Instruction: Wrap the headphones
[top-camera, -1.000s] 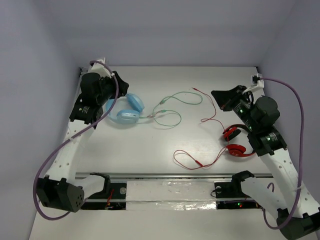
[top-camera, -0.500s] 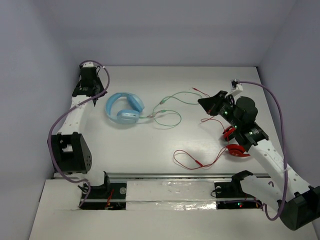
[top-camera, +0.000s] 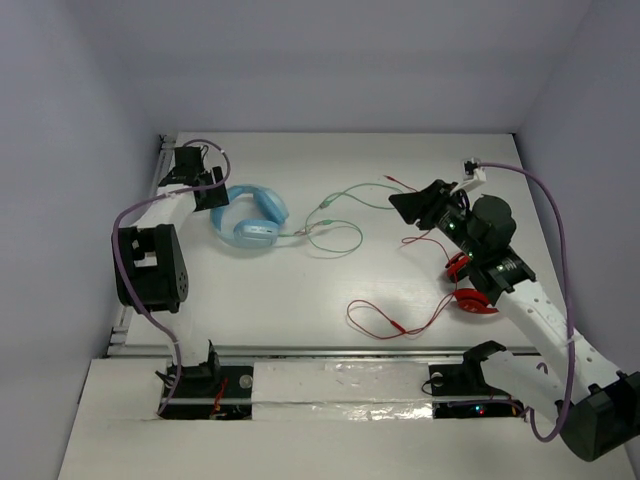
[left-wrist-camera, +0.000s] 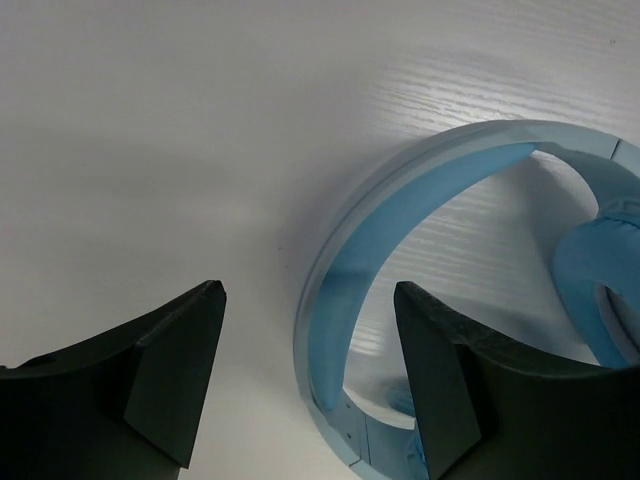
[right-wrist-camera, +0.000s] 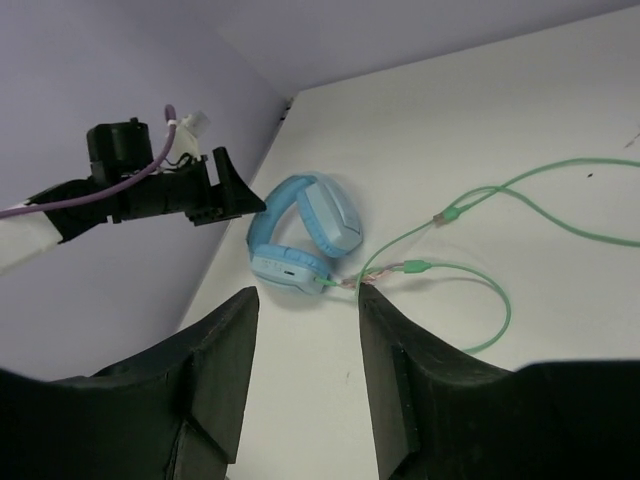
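Observation:
The headband's curve (top-camera: 217, 215) (left-wrist-camera: 322, 335) comes between the open fingers of my left gripper next as it lowers and closes, since the headband lies just below, between those fingers.
The light blue headphones (top-camera: 250, 215) lie flat at the back left of the table, cups folded together. Their mint-green cable (top-camera: 340, 225) runs right in loose loops. My left gripper (top-camera: 212, 195) hangs open just left of the headband. In the left wrist view the headband (left-wrist-camera: 345, 290) curves up between my left gripper's (left-wrist-camera: 308, 288) spread fingers, untouched. My right gripper (top-camera: 400, 205) is open above the table, right of the cable loops. Its wrist view looks past my right gripper (right-wrist-camera: 307, 295) toward the headphones (right-wrist-camera: 300, 230) and cable (right-wrist-camera: 480, 300); nothing sits between its fingers.
Smaller red headphones (top-camera: 470, 285) lie under the right arm, their thin red cable (top-camera: 400, 320) sprawling toward the table's front middle. Walls close the table at the back and both sides. A taped rail (top-camera: 340, 380) runs along the near edge.
The left arm drew back off the headphones to the far left corner, then its gripper came to the headband's left edge. The right arm swung left toward the cable. Both grippers opened.

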